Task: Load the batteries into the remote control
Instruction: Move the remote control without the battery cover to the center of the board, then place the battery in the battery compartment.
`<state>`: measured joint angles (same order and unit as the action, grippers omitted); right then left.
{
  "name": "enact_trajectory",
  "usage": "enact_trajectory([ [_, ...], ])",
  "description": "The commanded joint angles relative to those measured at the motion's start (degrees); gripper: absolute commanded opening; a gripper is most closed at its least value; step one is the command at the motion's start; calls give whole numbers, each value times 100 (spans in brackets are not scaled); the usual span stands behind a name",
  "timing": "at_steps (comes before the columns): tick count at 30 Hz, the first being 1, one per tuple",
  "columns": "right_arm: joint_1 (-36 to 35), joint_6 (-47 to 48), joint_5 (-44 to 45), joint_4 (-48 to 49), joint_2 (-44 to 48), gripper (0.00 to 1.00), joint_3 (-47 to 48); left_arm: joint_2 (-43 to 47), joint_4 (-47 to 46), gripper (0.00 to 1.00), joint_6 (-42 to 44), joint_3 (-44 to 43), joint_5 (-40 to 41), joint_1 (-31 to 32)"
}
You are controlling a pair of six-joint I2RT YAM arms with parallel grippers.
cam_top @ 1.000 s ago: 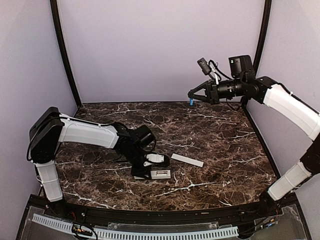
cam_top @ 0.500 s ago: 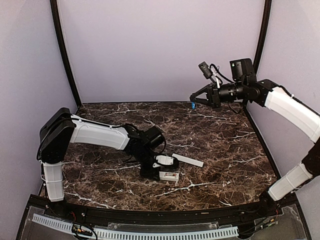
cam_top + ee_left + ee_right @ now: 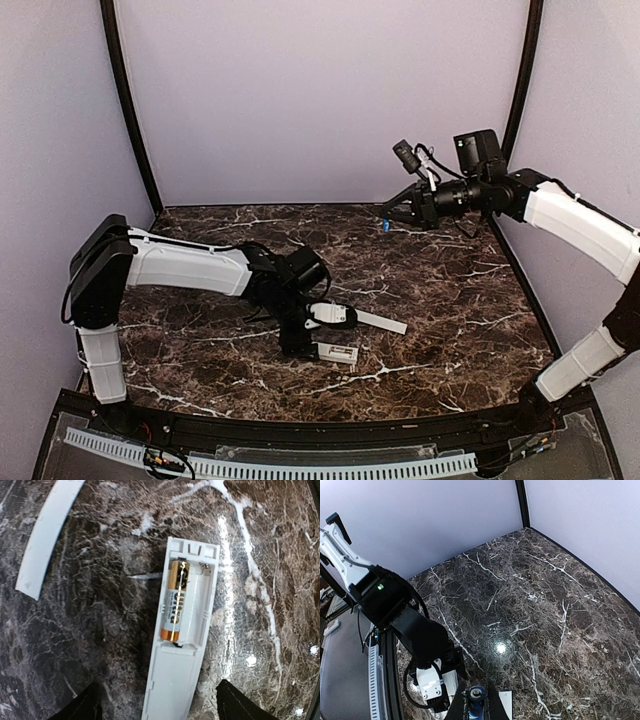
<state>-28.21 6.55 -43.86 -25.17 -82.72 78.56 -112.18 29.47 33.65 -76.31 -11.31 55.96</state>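
Observation:
I will next move my right gripper back and down onto the remote's bare slot [image 3: 342, 357] and release the blue battery [image 3: 384, 226] there. Only the slot beside it is filled.
The remote control [image 3: 185, 630] lies back up on the marble, its battery bay open. One gold-and-orange cell [image 3: 176, 602] sits in the left slot; the right slot is bare. In the top view the remote [image 3: 338, 352] lies just under my left gripper [image 3: 308, 342]. The left gripper [image 3: 160, 710] hovers over the remote, open and empty, one dark fingertip on each side of it. My right gripper [image 3: 388, 214] is high over the back of the table, shut on a blue battery [image 3: 384, 226]. The right wrist view shows that battery [image 3: 476, 700] end-on between the fingers [image 3: 460, 707].
The remote's white cover strip [image 3: 380, 321] lies on the marble just right of the left gripper; it also shows in the left wrist view [image 3: 47, 532]. Purple walls and black corner posts [image 3: 128, 110] close in the table on three sides.
The left arm slid right, and the remote shifted right with it. The right gripper moved slightly right and down with the blue battery in it.

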Motion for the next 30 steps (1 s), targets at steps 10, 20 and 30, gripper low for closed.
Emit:
enact_trajectory([
  [10, -1020, 683, 154, 495, -446, 0, -791, 2451, -704, 78, -1721, 1502, -181, -1089],
  [20, -2057, 320, 1473, 2815, -774, 0, -2168, 3505, -2895, 79, -3728, 3186, 887, -1439],
  [30, -2572, 604, 2136, 2649, -1180, 0, -2316, 4398, -4870, 77, -5504, 4863, 2541, -1308],
])
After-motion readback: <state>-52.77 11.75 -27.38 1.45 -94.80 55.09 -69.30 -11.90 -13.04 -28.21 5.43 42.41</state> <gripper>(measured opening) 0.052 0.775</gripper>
